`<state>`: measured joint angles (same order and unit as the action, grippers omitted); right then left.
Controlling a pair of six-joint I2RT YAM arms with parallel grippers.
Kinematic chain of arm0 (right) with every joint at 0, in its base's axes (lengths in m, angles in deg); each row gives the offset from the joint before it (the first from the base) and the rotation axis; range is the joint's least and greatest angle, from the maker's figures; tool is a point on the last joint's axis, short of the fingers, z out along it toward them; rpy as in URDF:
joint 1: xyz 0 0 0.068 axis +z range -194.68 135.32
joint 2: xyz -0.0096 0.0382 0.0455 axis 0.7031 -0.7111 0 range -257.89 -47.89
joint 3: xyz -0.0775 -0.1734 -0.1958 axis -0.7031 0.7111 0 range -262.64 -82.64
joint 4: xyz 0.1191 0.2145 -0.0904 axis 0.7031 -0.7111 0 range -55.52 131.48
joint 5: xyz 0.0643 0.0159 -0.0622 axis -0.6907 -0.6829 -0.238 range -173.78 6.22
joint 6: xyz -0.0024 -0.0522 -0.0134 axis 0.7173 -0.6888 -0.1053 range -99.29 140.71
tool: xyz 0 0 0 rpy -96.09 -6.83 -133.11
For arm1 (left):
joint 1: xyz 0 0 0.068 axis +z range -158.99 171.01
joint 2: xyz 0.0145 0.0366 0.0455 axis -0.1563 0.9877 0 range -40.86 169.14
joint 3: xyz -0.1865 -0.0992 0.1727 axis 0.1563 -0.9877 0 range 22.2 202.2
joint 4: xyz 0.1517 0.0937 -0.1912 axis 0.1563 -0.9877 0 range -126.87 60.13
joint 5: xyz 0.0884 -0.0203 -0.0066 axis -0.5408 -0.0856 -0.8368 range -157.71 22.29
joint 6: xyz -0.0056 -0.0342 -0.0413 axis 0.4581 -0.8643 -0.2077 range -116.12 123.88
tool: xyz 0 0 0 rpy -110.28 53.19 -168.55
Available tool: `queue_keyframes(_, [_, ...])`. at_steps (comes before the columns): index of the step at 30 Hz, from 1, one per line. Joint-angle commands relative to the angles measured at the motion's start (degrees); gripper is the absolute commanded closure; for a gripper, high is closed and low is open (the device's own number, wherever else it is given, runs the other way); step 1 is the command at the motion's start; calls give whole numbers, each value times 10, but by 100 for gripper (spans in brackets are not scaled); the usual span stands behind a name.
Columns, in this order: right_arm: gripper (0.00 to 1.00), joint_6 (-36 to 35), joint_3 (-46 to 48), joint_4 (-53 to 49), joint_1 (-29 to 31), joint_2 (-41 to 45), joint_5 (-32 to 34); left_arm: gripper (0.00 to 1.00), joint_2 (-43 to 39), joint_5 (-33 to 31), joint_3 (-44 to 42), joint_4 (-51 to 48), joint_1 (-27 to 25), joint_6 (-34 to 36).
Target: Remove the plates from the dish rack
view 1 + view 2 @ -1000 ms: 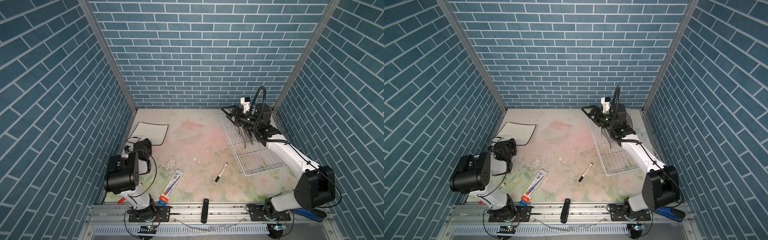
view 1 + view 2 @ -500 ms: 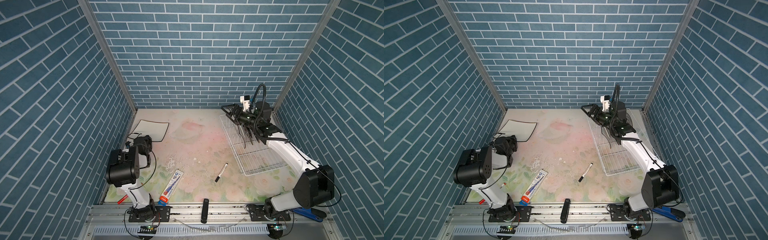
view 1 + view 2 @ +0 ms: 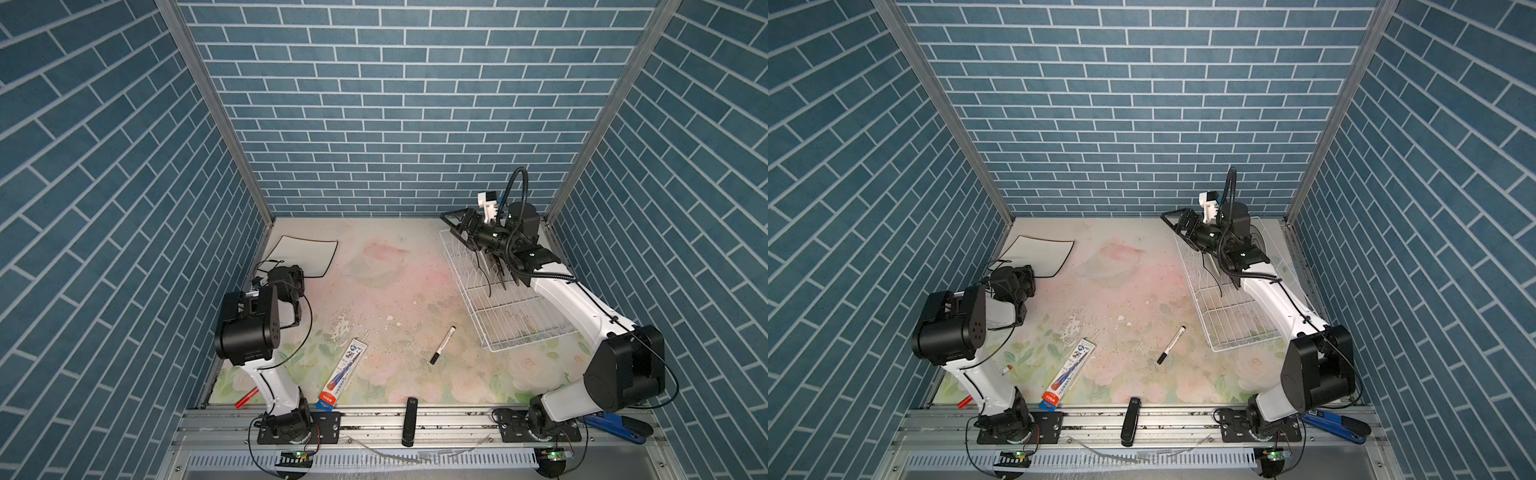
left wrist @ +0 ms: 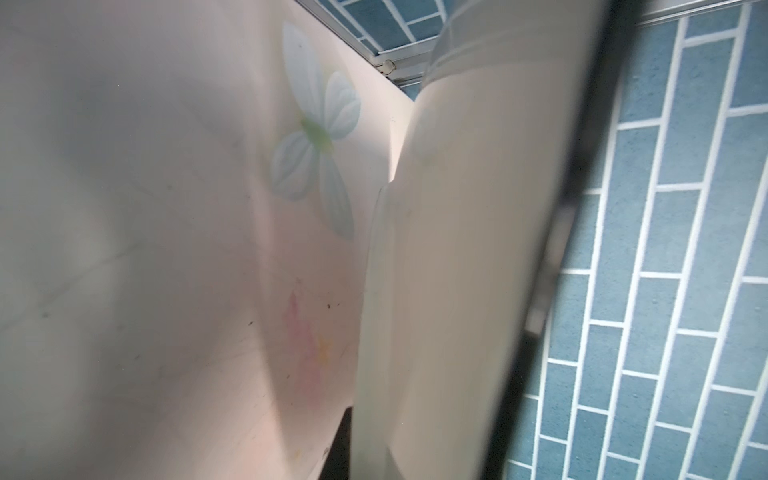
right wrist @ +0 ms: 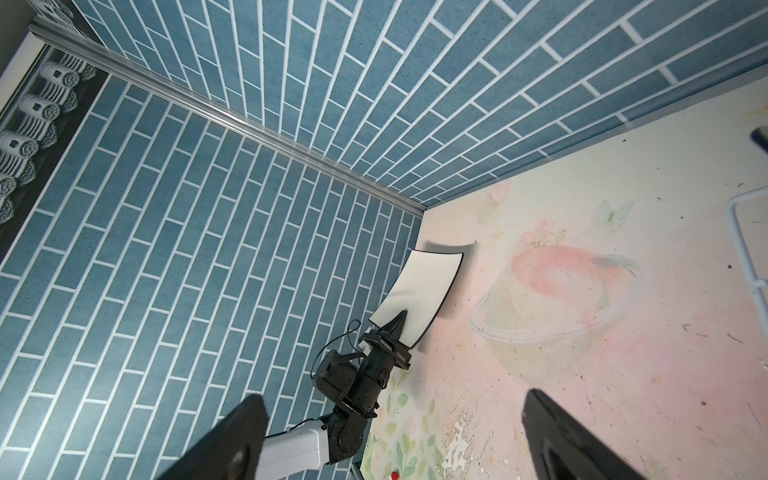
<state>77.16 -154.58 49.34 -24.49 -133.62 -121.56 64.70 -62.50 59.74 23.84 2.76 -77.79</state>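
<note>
My left gripper eases outward and down toward the tabletop's far corner (image 3: 297, 229) (image 4: 374, 120) by the blue brick wall next and releases the white plate, since it hangs tilted above its shadow.
A white, black-rimmed square plate (image 3: 305, 254) (image 3: 1040, 254) (image 5: 419, 293) hangs tilted a little above the table at the far left and casts a shadow there. My left gripper (image 3: 291, 271) (image 3: 1017, 275) (image 5: 398, 326) is shut on its near edge. Seen from the left wrist, the plate (image 4: 457, 249) fills the middle. The white wire dish rack (image 3: 515, 328) (image 3: 1239, 328) lies at the right. My right gripper (image 3: 457, 226) (image 3: 1177, 224) (image 5: 392, 397) hovers open and empty over its far end. Dark shapes stand in the rack under that arm. I cannot tell if they are plates.
On the floral mat lie a black marker (image 3: 442, 345), a blue-and-white tube (image 3: 343, 374) and a red pen (image 3: 246, 397). A black bar (image 3: 410, 419) sits on the front rail and blue pliers (image 3: 615, 428) at the front right. Brick walls close in on three sides.
The left arm has carried the plate slightly toward the far wall, and its elbow has moved forward a little. The right gripper has stayed open over the rack's far end.
</note>
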Motion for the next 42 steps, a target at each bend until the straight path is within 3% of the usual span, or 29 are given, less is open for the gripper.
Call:
queue_keyframes(1, [4,-25,-35,-4,-2,-1,-14,100,-2,5,42,85,1,-4])
queue_keyframes(31, [4,-29,-23,-1,-3,12,1,98,57,-25,84,57,-26,-15])
queue_keyframes(35, [4,-29,-26,-5,-2,10,1,89,60,-25,85,56,-26,-18])
queue_keyframes(42, [4,-29,-24,-7,-3,11,2,60,60,-19,84,55,-26,-21])
